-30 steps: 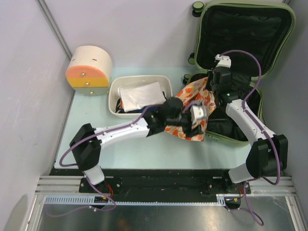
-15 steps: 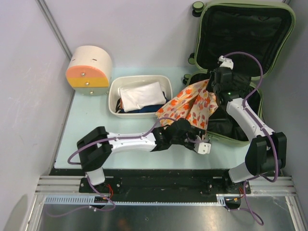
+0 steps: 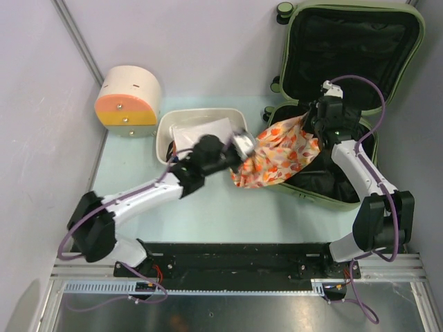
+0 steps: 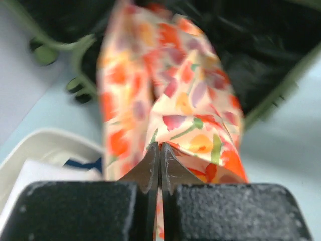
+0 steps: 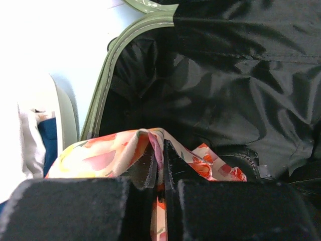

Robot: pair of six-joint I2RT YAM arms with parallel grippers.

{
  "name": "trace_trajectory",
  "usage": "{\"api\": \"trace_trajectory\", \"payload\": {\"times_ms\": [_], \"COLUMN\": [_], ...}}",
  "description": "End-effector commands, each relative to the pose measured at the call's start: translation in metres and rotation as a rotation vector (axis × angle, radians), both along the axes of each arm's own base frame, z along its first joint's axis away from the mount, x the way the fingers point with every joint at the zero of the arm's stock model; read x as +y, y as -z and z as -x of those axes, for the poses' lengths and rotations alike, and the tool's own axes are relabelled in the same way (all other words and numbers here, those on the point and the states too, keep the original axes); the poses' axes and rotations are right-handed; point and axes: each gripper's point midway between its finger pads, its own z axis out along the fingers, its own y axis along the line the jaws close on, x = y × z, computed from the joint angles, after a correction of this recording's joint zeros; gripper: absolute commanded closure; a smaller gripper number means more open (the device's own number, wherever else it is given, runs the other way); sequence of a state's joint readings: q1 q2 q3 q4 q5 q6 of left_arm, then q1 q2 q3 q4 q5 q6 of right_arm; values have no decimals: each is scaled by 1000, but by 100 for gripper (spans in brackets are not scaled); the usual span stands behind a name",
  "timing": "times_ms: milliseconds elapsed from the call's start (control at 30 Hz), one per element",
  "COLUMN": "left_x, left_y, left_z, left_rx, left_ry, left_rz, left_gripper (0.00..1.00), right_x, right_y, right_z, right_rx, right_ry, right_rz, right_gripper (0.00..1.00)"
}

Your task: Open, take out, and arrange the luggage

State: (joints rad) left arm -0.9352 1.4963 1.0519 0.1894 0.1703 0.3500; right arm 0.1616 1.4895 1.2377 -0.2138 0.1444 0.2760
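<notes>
The tub of folded items is to the left of my right gripper in the top view, so my right gripper should lift the cloth over the tub's luggage-side rim [image 3: 242, 122] [image 5: 65, 113], lower it and let go.
The luggage [image 3: 353, 48] lies open at the back right, its olive lid upright and its black lining [image 5: 225, 75] showing. A floral orange cloth [image 3: 277, 155] hangs stretched over the luggage's left rim [image 4: 281, 90]. My left gripper [image 3: 243, 149] is shut on the cloth's left end, the fabric [image 4: 185, 90] bunched at its tips [image 4: 160, 145]. My right gripper [image 3: 315, 124] is over the luggage base, shut on the cloth's right end, with a fold of the fabric [image 5: 95, 155] pinched between its fingers [image 5: 161, 143].
A white tub [image 3: 166, 138] holding white and dark blue folded items stands left of the luggage, right behind my left gripper. A round cream drawer box with an orange front [image 3: 128, 97] stands at the back left. Grey walls close in both sides.
My left gripper has swung left toward the tub and shut on the cloth's left end. The cloth now spans both grippers. The right gripper barely shifted.
</notes>
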Motion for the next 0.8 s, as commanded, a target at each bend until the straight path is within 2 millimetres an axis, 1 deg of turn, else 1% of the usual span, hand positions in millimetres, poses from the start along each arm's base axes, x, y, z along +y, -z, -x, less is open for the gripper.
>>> {"api": "trace_trajectory", "payload": {"times_ms": [0,33,67,100,133,167,200,233,267,300,333,367,400,433,467,500,533,600,633,700,733,767], "left_x": [45,65,65,68,77,80,85,96,102,107,116,125,127,135,143,142,140,131,116,101,86,79], "left_y": [-13,5,16,27,52,65,73,80,79,73,60,50,42,30,22,14,3,-8,-16,-20,-21,-18], "left_z": [-19,-35,-29,-33,-48,-48,-53,-68,-73,-75,-84,-83,-78,-81,-74,-69,-64,-55,-49,-49,-52,-58], "left_rx": [360,420,558,635,733,841,885,916,918,895,838,749,709,650,597,575,523,456,427,387,376,371], "left_ry": [-148,-212,-183,-181,-233,-253,-271,-307,-318,-299,-300,-279,-230,-220,-202,-161,-108,-42,-3,26,35,27], "left_rz": [256,259,290,296,289,297,297,307,310,312,318,265,241,225,182,180,168,143,131,109,96,85], "left_gripper": [100,100,100,100,100,100,100,89,79,71,60,54,47,33,18,7,1,0,0,0,0,0], "right_x": [-4,0,3,6,16,19,22,26,27,27,30,31,31,36,38,40,43,45,48,51,54,55], "right_y": [-20,-21,-21,-20,-20,-20,-20,-23,-25,-26,-29,-31,-32,-34,-38,-39,-41,-46,-48,-55,-57,-60], "right_z": [-3,-2,0,1,3,4,6,8,9,11,13,15,17,20,23,25,28,32,35,39,40,42], "right_rx": [-52,-51,-48,-44,-39,-36,-35,-39,-45,-47,-53,-59,-60,-66,-76,-76,-84,-96,-106,-130,-141,-149], "right_ry": [-25,-45,-65,-89,-139,-158,-181,-207,-224,-243,-270,-287,-309,-352,-374,-388,-419,-446,-476,-508,-532,-548], "right_rz": [-18,-29,-37,-47,-70,-73,-75,-81,-75,-60,-61,-57,-43,-49,-46,-41,-33,-20,-12,-5,9,11], "right_gripper": [100,100,100,100,100,100,100,100,100,100,100,100,100,100,100,100,100,100,100,100,100,100]}}
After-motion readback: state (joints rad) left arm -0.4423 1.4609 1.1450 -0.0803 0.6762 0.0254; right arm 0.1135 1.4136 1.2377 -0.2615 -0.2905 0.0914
